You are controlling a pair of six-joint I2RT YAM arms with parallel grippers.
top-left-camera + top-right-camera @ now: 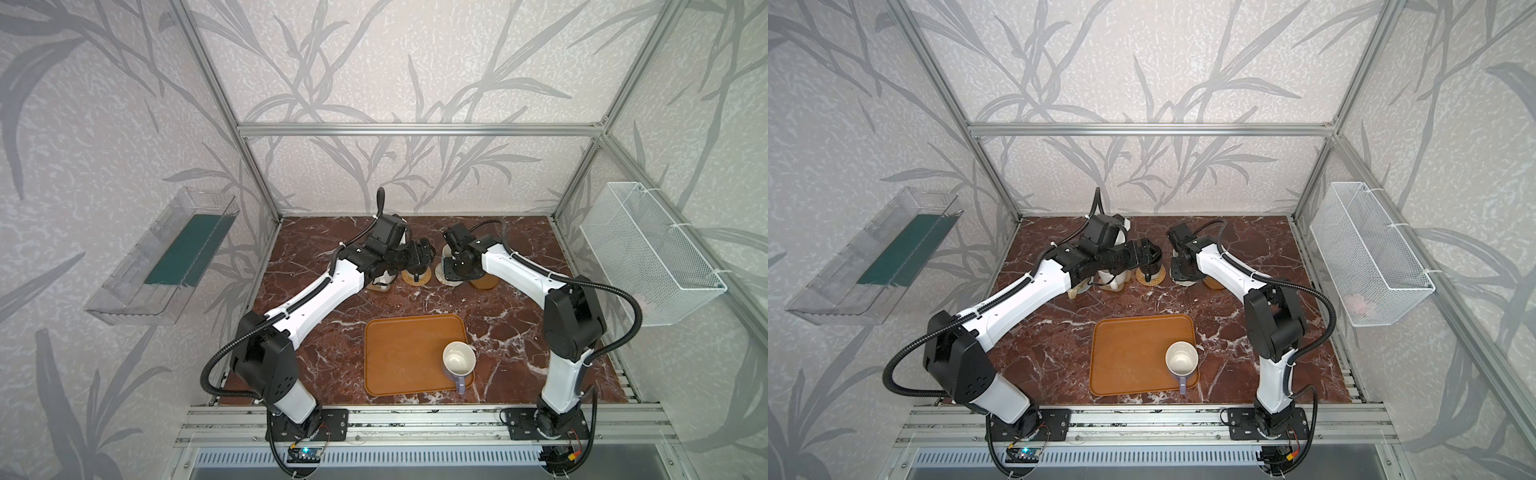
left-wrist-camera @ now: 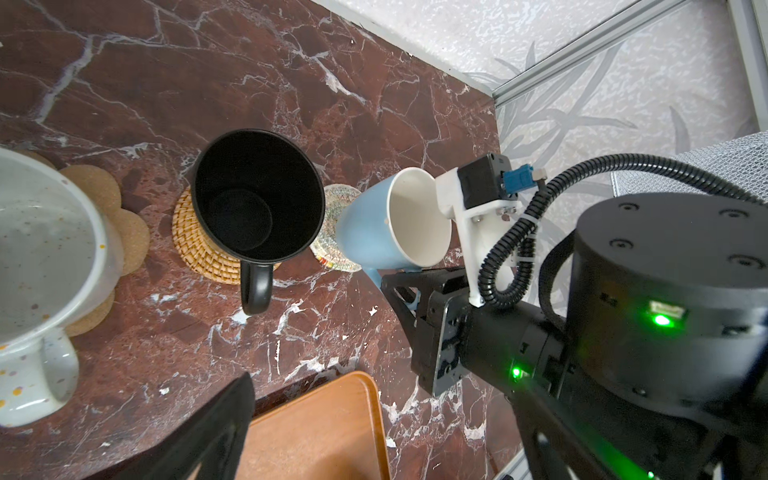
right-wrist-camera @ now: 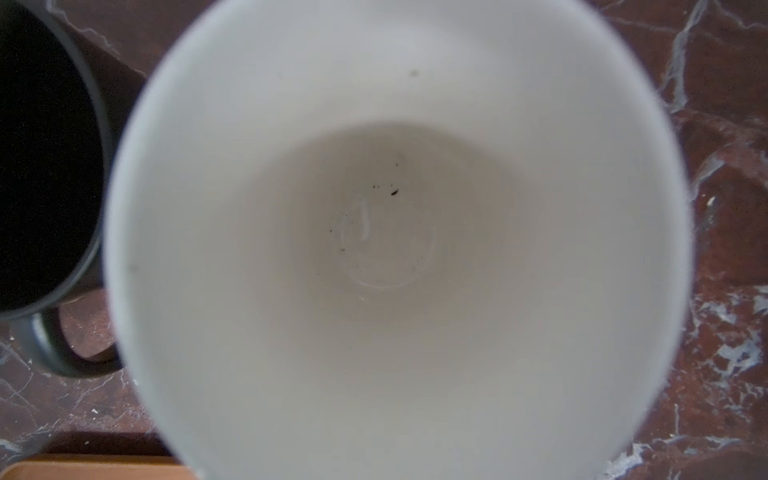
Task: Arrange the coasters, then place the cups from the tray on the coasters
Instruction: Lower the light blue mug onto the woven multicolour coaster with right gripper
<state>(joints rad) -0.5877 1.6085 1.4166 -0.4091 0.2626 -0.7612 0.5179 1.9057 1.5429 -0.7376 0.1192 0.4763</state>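
Note:
The whitish woven coaster (image 1: 441,275) is below my right gripper. My right gripper needs to lower the light blue cup onto it next and let go of the handle.
In the left wrist view a speckled white cup (image 2: 45,249) stands on the tan paw coaster (image 2: 124,232). Beside it a black cup (image 2: 257,195) stands on the golden rattan coaster (image 2: 195,241). A light blue cup (image 2: 374,232) tilts over the whitish woven coaster (image 2: 332,208), with my right gripper (image 2: 399,286) shut on its handle; its white inside (image 3: 386,232) fills the right wrist view. My left gripper (image 2: 374,449) hangs open and empty near the black cup. A lavender cup (image 1: 459,359) stands on the orange-brown tray (image 1: 399,353). The brown wooden disc (image 1: 484,283) lies under the right arm.
A clear plastic bin (image 1: 166,257) hangs on the left wall and a white wire basket (image 1: 648,253) on the right wall. Both arms (image 1: 316,291) meet over the row of coasters at the back. A beige cup edge (image 1: 1077,291) shows under the left arm.

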